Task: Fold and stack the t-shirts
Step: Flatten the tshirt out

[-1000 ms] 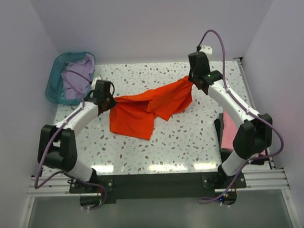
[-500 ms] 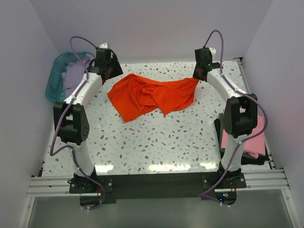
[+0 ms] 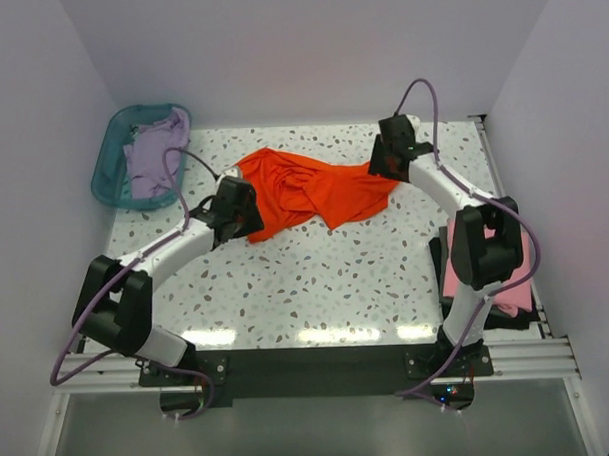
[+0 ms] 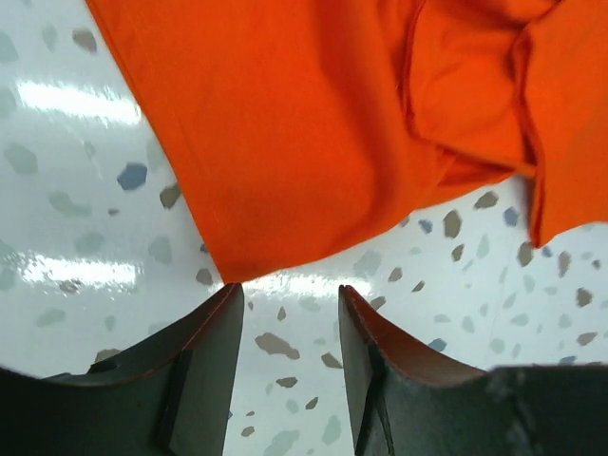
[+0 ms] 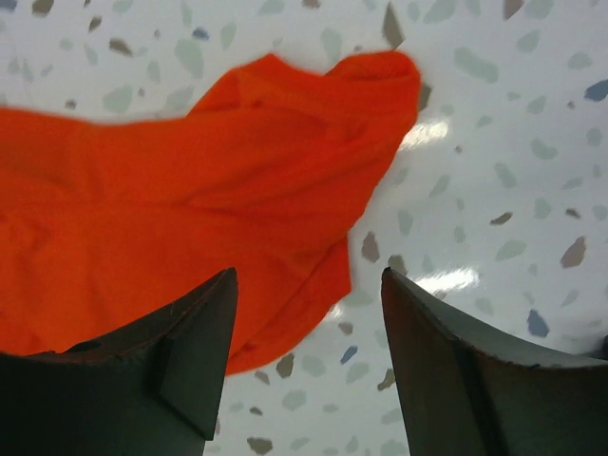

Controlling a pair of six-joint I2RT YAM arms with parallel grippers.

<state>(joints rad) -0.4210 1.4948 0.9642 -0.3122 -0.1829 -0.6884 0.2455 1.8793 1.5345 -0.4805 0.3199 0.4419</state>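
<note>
The left gripper lowers and eases outward onto the orange-red t-shirt's near corner on the basket side next, because its open fingers still frame only bare table.
The orange-red t-shirt (image 3: pixel 308 193) lies crumpled on the speckled table (image 3: pixel 317 288), spread from centre back towards the right. My left gripper (image 3: pixel 242 212) stands open at its near-left corner; in the left wrist view that gripper (image 4: pixel 290 294) has only bare table between its fingers, just short of the orange cloth (image 4: pixel 313 123). My right gripper (image 3: pixel 384 165) is open at the shirt's right end. In the right wrist view the right gripper (image 5: pixel 309 280) hovers over the shirt's edge (image 5: pixel 190 218) without pinching it. A lavender t-shirt (image 3: pixel 152 153) fills the basket. A pink t-shirt (image 3: pixel 526 265) lies at the right, partly hidden by my right arm.
The teal basket (image 3: pixel 105 175) stands at the back left corner. A dark board (image 3: pixel 438 258) under the pink shirt sits at the table's right edge. White walls close in the back and both sides.
Both grippers have opened and let go of the orange-red shirt. The left arm swung to the back left, then came back to the shirt's near-left corner. The right gripper lowered slightly.
</note>
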